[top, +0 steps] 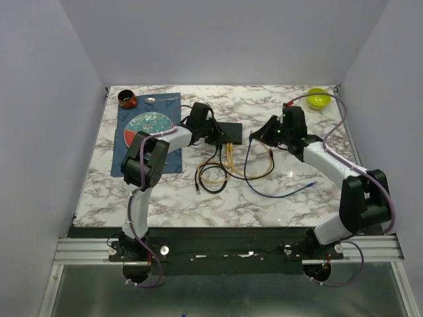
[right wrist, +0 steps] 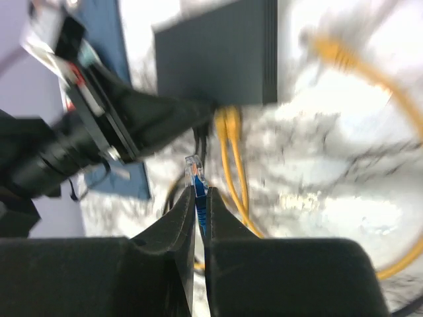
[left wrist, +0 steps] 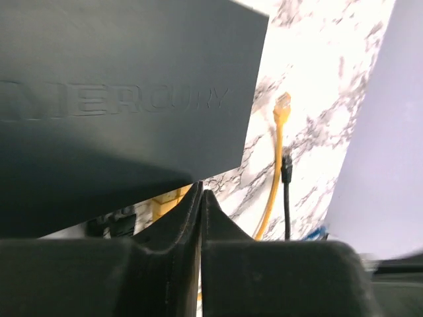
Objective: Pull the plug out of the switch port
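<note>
The open marble lies to my right gripper's right in the top view, so I should next move it away from the switch (top: pixel 232 131) and release the clear plug.
The switch (top: pixel 232 131) is a flat black box at the table's middle. It fills the upper left of the left wrist view (left wrist: pixel 119 99), and its top shows in the right wrist view (right wrist: pixel 218 53). Two yellow plugs (right wrist: pixel 228 122) sit in its near edge. My left gripper (top: pixel 213 137) is shut and empty, its tips (left wrist: pixel 200 195) at the switch's near left edge. My right gripper (top: pixel 256 138) is shut on the blue cable's clear plug (right wrist: pixel 193 168), which is out of the switch and held clear of its near edge.
Yellow (top: pixel 228 162), black (top: pixel 208 186) and blue (top: pixel 281 194) cables loop on the marble in front of the switch. A loose yellow plug (left wrist: pixel 283 105) and a black plug (left wrist: pixel 287 162) lie beside it. A blue mat (top: pixel 170 160) with a plate (top: pixel 149 125), a brown cup (top: pixel 127 99) and a green bowl (top: pixel 318 98) stand at the back.
</note>
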